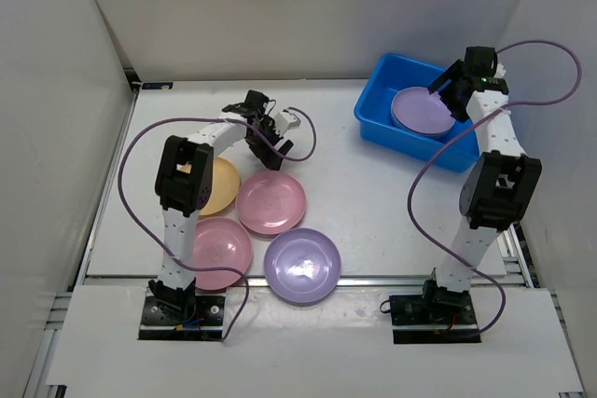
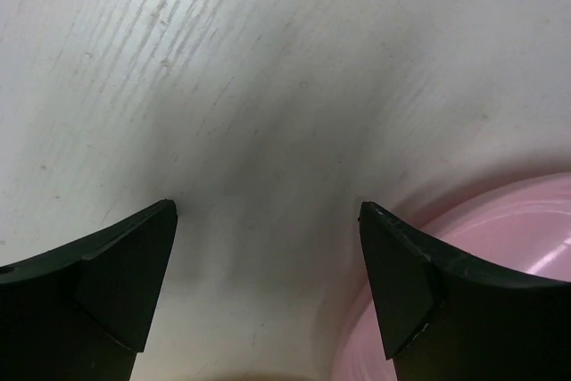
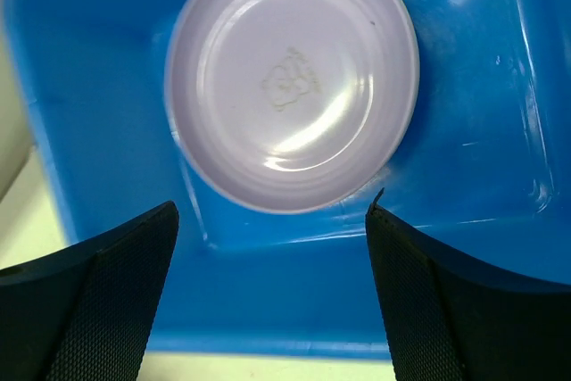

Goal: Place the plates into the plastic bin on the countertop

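Observation:
The pink plate's far rim point(image 1: 268, 172) point(image 2: 439, 224) is back from the left gripper, outside its open fingers, so the gripper should move back until those fingers are on both sides of that rim, then close.
The blue plastic bin point(image 1: 378, 104) stands at the back right of the white countertop point(image 1: 354, 193) with a purple plate point(image 1: 420, 111) lying in it. My right gripper point(image 1: 450, 87) hangs open and empty over the bin; its wrist view shows the purple plate point(image 3: 293, 78) on the bin floor point(image 3: 464, 131). On the left lie a yellow-orange plate point(image 1: 221, 186), a pink plate point(image 1: 270, 202), a second pink plate point(image 1: 221, 251) and a purple plate point(image 1: 302, 266). My left gripper point(image 1: 278, 144) is open and empty, low over the countertop just behind the pink plate point(image 2: 500, 256).
White walls enclose the countertop on the left, back and right. A metal rail point(image 1: 373, 279) runs along the front edge. Purple cables loop beside both arms.

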